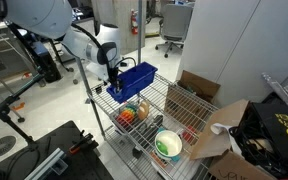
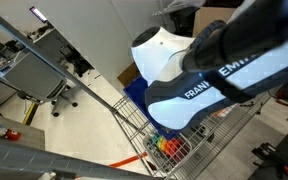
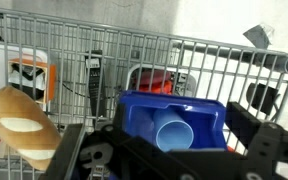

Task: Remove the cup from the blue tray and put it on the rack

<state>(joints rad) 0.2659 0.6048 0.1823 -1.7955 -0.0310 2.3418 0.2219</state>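
My fingers are on either side of the cup and above the blue tray, so my gripper will turn and go down into the tray's near end (image 1: 119, 90).
The blue tray (image 3: 209, 112) stands on the top tier of the wire rack (image 3: 214, 62). A light blue cup (image 3: 174, 133) lies inside it with its mouth towards the wrist camera. My gripper (image 3: 164, 147) is open and empty just above the tray, with one dark finger on each side of the cup in the wrist view. In an exterior view the gripper (image 1: 114, 75) hangs over the near end of the tray (image 1: 139, 76) on the rack (image 1: 159, 105). In an exterior view the arm hides most of the tray (image 2: 134, 93).
A bread loaf (image 3: 24, 125) lies on the rack wires, and an orange-and-white item (image 3: 32, 75) and a red item (image 3: 159, 82) show through them. Lower tiers hold colourful items (image 1: 132, 113) and a green-and-white bowl (image 1: 168, 146). Brown cardboard boxes (image 1: 216, 128) stand beside the rack.
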